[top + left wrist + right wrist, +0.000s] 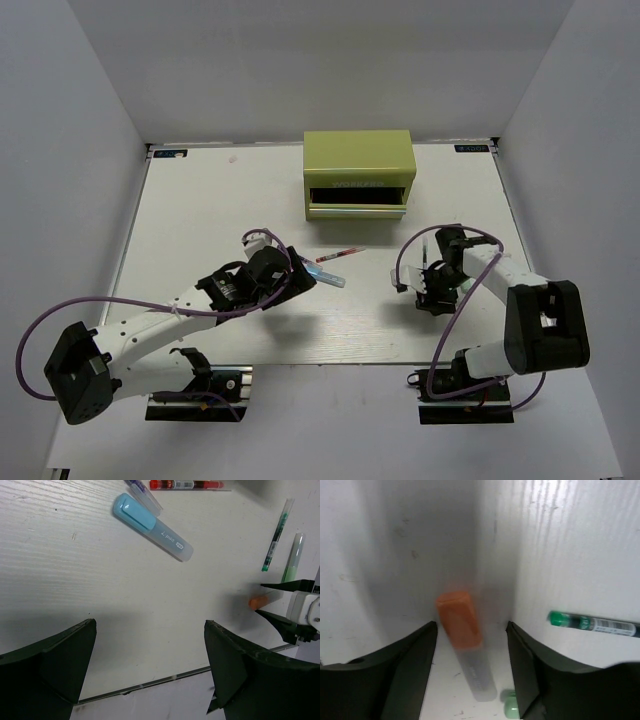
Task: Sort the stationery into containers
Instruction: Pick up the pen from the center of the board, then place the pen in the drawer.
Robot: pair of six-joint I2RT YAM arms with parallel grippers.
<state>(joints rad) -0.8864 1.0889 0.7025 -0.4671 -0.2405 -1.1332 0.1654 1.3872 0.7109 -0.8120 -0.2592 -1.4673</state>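
Observation:
The left gripper lowers toward the right in the top view and turns onto the light blue marker's clear body (333,279) (172,543) next, since that marker lies slanted to its fingers.
The olive-green cabinet (358,170) stands at the back, its lower drawer (355,211) pulled out a little. A light blue marker (152,527) lies on the table beside a purple-tipped clear piece (142,492) and a red-and-white pen (186,485). My left gripper (150,625) hangs open and empty short of them. My right gripper (471,626) is open, its fingers straddling the orange marker (465,627) with a gap on each side. A dark green-capped thin pen (592,624) and a pale green marker (294,557) lie next to it.
The table's near edge (150,682) runs just under my left gripper. My right gripper's fingers (282,586) show at the right of the left wrist view, close to the orange marker's cap (257,602). White walls enclose the table on three sides.

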